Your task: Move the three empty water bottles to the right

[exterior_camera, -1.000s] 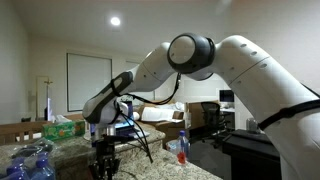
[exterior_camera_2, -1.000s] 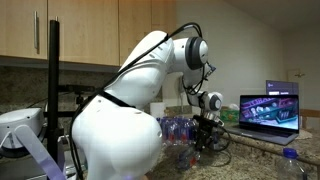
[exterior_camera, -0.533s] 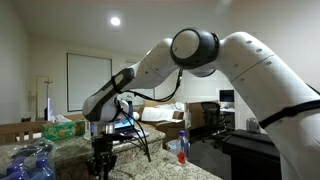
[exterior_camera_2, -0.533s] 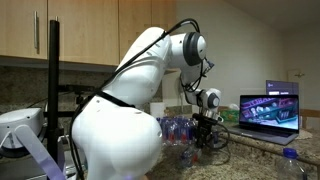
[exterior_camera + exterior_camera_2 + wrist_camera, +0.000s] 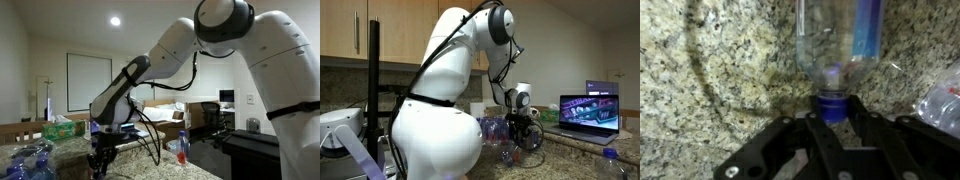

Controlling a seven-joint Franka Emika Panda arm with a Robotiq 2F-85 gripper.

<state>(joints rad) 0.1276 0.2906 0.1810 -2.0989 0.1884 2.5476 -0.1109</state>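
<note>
I should move my gripper back toward the base and let go of the bottle's blue cap over the bare granite, because that open part of the granite is back from my gripper.
In the wrist view a clear water bottle [image 5: 840,40] with a bluish label shows lengthwise against the granite counter [image 5: 710,80]. Its blue cap [image 5: 832,102] sits between my fingers. My gripper [image 5: 832,114] is shut on that cap from above. Part of another clear bottle [image 5: 945,100] shows at the right edge. In both exterior views the gripper [image 5: 100,164] [image 5: 524,140] points down low over the counter. A few bottles with bluish labels [image 5: 494,127] stand behind it. One more clear bottle [image 5: 507,155] is nearer the front.
A heap of bluish clear plastic [image 5: 30,160] lies at the counter's end. An open laptop [image 5: 588,108] stands on the counter, with black cables [image 5: 542,140] by the gripper. A green tissue box [image 5: 62,128] and a bottle with a red part [image 5: 183,148] stand nearby.
The arm's elbow and upper links have swung upward. The gripper has stayed low at nearly the same spot, still closed on the cap.
</note>
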